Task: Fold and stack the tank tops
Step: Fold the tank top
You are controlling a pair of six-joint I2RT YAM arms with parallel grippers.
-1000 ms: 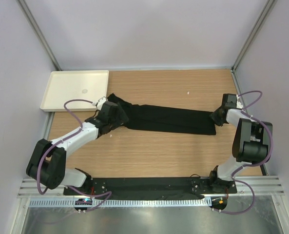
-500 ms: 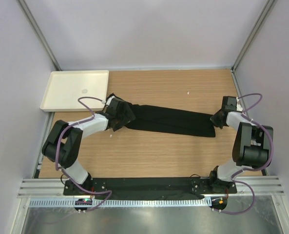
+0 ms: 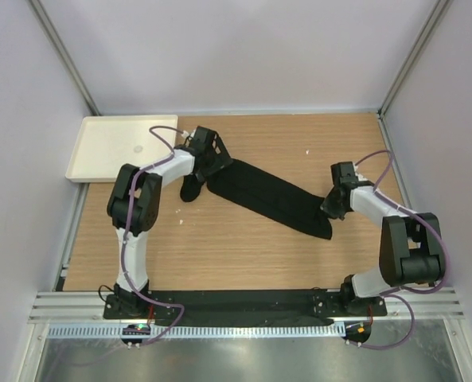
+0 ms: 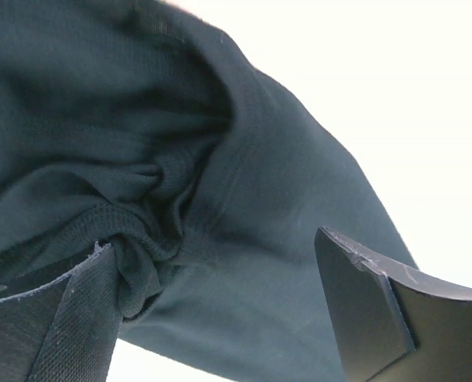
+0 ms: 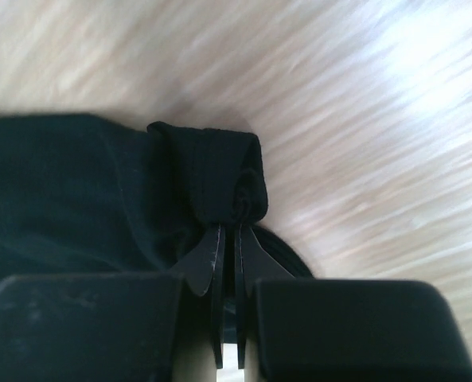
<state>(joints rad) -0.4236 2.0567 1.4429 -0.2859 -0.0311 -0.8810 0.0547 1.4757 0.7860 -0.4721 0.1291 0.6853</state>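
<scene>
My right gripper moves back toward the bare near tabletop next and releases the tank top's rolled corner there, as that place lies to its left in the top view.
The black tank top [image 3: 267, 195] lies folded into a narrow band, running diagonally across the wooden table from back left to the near right. My left gripper [image 3: 211, 159] is at its back-left end. In the left wrist view its jaws stand wide around the cloth [image 4: 243, 159], and a bunched fold rests against the left finger [image 4: 76, 318]. My right gripper [image 3: 333, 204] is at the near-right end. The right wrist view shows it [image 5: 229, 227] shut on a rolled corner of the tank top [image 5: 212, 167]. A dark end of the fabric [image 3: 192, 189] trails below the left gripper.
A cream tray [image 3: 108, 147] sits at the back-left corner of the table [image 3: 243, 255], just left of the left gripper. Grey walls and metal posts close in the sides and back. The arm bases stand at the near edge.
The left arm swung toward the back and down to the top's left end. The right gripper shut on the right end and moved inward to the left. The top now lies diagonal and shorter.
</scene>
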